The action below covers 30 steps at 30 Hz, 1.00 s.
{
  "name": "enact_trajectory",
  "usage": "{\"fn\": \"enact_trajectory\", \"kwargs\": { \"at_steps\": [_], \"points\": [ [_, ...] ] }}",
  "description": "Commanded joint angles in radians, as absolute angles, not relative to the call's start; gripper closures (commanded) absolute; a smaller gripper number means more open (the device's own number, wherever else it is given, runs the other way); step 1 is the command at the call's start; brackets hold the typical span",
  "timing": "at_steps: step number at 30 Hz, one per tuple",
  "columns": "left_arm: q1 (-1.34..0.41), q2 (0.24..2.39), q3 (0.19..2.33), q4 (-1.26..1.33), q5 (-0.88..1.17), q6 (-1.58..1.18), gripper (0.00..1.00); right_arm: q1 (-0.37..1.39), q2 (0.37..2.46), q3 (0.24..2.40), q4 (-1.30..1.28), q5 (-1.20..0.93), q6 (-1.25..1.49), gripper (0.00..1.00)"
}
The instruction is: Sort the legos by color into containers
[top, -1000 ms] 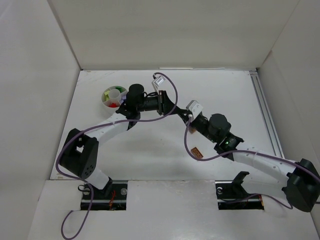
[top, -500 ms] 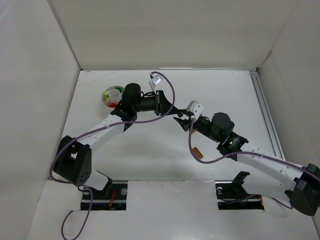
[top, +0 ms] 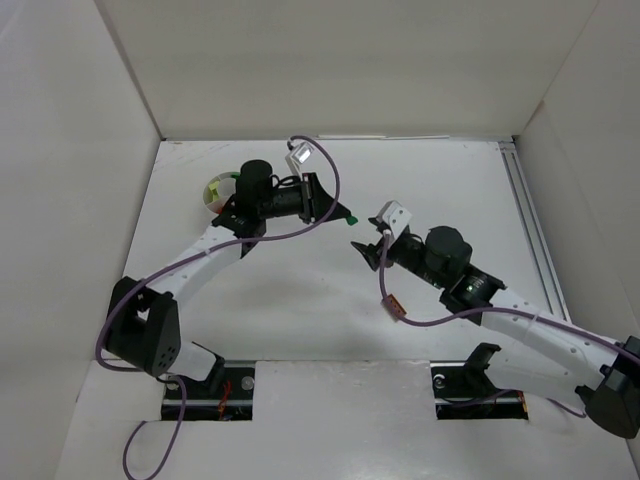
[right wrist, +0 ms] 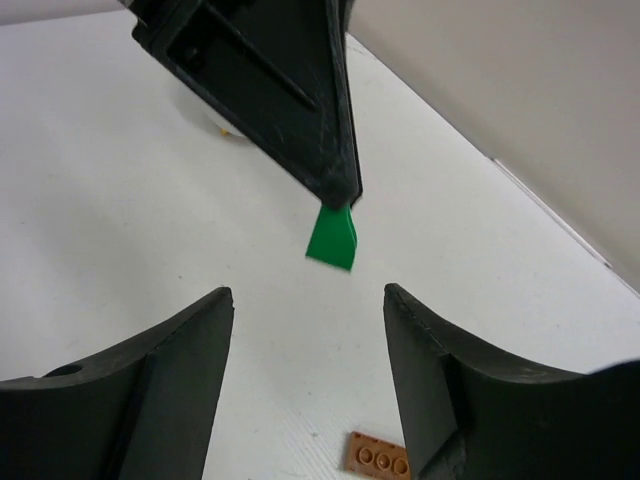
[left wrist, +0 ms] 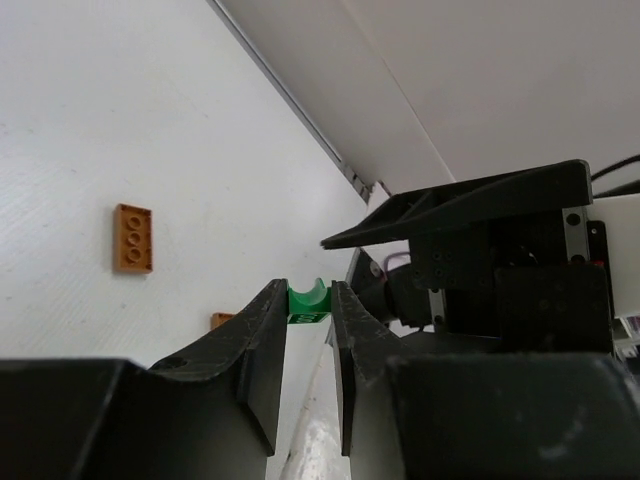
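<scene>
My left gripper swings over the container's green section (top: pixel 232 176) next and releases the green lego (top: pixel 352 220), since that section lies to the gripper's left in the top view.
A small green lego (left wrist: pixel 308 301) is pinched between the tips of my left gripper (left wrist: pixel 308 288), which is shut on it above the table. In the top view the left gripper (top: pixel 338 212) hangs mid-table with the green lego (top: pixel 352 220) at its tip. My right gripper (top: pixel 368 248) sits just right of it, open and empty. In the right wrist view the green lego (right wrist: pixel 332 240) hangs from the left fingers (right wrist: pixel 300 110), beyond my open right gripper (right wrist: pixel 307 293). The white divided container (top: pixel 214 190), holding green and red legos, is partly hidden behind the left wrist.
A brown-orange lego (left wrist: pixel 133 238) lies on the white table, with another (left wrist: pixel 222 320) nearer the left fingers. One brown-orange lego (right wrist: pixel 380 461) lies below the right jaws. White walls box the table in on three sides, and a rail (top: pixel 525 215) runs along the right edge.
The two grippers were together at mid-table. The right jaws have opened and let go of the green lego, and the left gripper has closed on it and drawn it slightly to the left.
</scene>
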<state>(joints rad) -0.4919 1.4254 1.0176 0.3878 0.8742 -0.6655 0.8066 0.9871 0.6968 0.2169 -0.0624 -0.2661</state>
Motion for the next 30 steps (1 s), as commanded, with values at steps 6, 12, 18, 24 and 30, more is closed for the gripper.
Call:
{"fn": "enact_trajectory", "kwargs": {
  "at_steps": [6, 12, 18, 24, 30],
  "points": [
    [-0.385, 1.381, 1.066, 0.335, 0.793, -0.603, 1.00, 0.816, 0.948, 0.726, 0.133, 0.052, -0.236, 0.28],
    [-0.253, 1.414, 1.176, 0.123, 0.490, -0.493, 1.00, 0.792, 0.957, 0.735, 0.078, 0.103, -0.215, 0.24],
    [-0.140, 1.502, 1.348, -0.012, 0.269, -0.411, 1.00, 0.717, 1.000, 0.756, 0.014, 0.103, -0.195, 0.00],
    [-0.066, 1.655, 1.474, -0.084, 0.235, -0.373, 1.00, 0.589, 1.046, 0.767, -0.009, 0.046, -0.164, 0.00],
    [-0.048, 1.753, 1.552, -0.176, 0.202, -0.337, 1.00, 0.491, 1.100, 0.776, -0.009, -0.047, -0.164, 0.00]
  ]
}}
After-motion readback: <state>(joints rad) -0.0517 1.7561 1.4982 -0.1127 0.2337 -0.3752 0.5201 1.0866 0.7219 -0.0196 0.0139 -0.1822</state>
